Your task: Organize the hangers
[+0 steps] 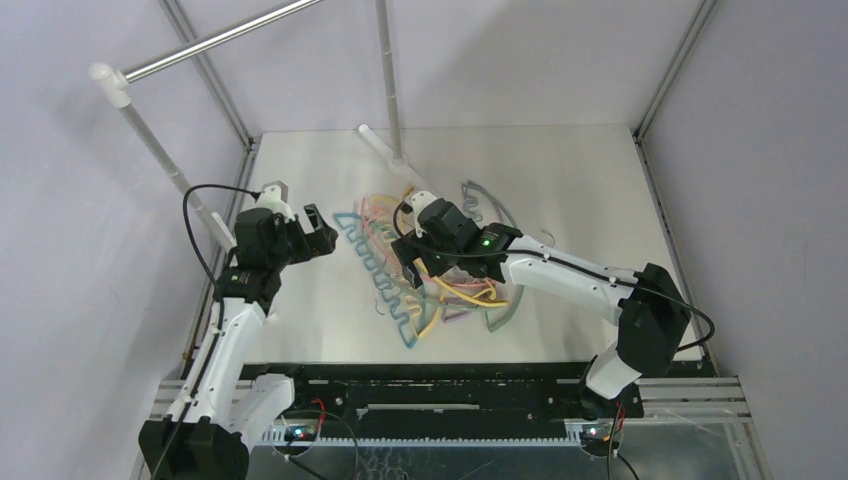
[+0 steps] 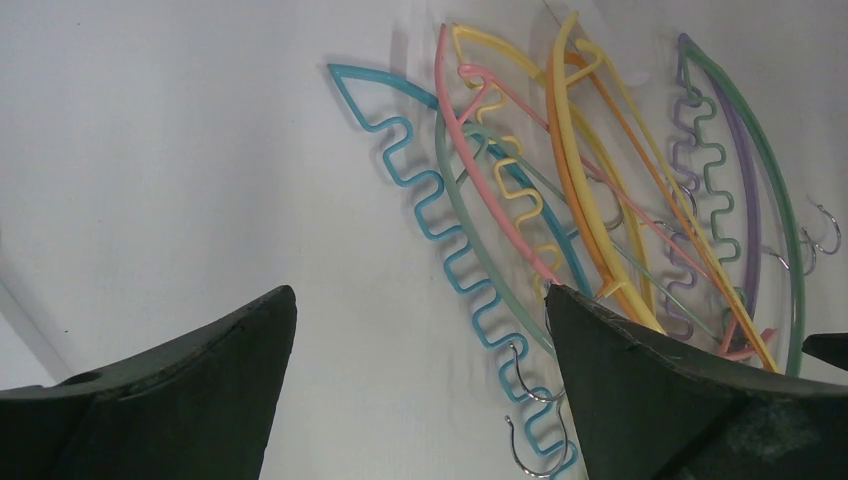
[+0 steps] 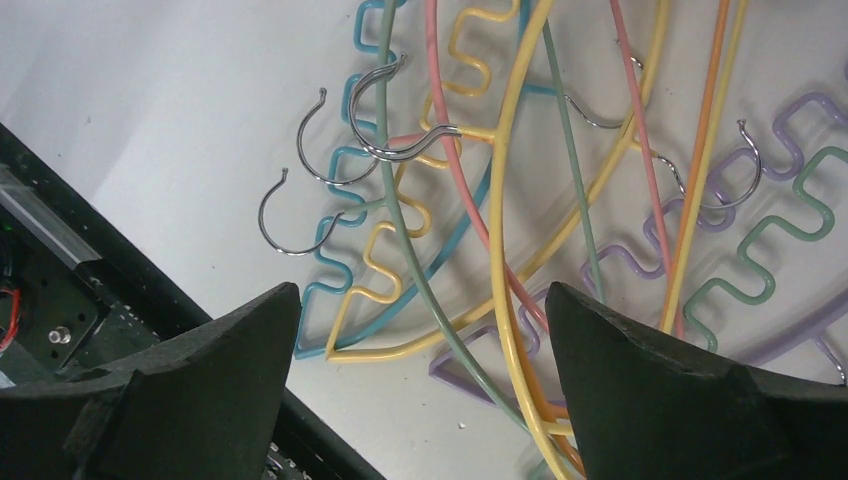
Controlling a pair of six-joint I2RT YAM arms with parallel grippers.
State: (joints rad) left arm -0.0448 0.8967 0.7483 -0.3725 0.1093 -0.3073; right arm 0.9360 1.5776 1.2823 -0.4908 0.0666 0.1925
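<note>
The yellow hanger's long bar (image 1: 437,280) (image 3: 499,265) lies below my right gripper's open fingers, on top where the hangers cross. I need to lower the fingers around it next and close them.
The hangers (image 1: 440,275) lie in a tangled pile on the white table, mid-centre. A teal wavy one (image 1: 372,262) forms the pile's left edge, and a yellow one (image 1: 465,295) and a green one (image 1: 490,200) lie further right. My left gripper (image 1: 322,232) hovers open just left of the pile. Its wrist view shows the teal hanger (image 2: 440,230), a pink one (image 2: 480,190), a yellow one (image 2: 575,180) and a purple wavy one (image 2: 700,150) beyond the open left gripper (image 2: 420,290). My right gripper (image 1: 412,268) hangs open over the pile with nothing held. In its own view the right gripper (image 3: 420,290) sits above crossed hangers and wire hooks (image 3: 330,150).
A silver rail (image 1: 220,38) on a white post (image 1: 150,140) rises at the back left, and a second post (image 1: 390,80) stands behind the pile. The black base frame (image 1: 450,385) runs along the near table edge, close to the pile's near end (image 3: 60,330).
</note>
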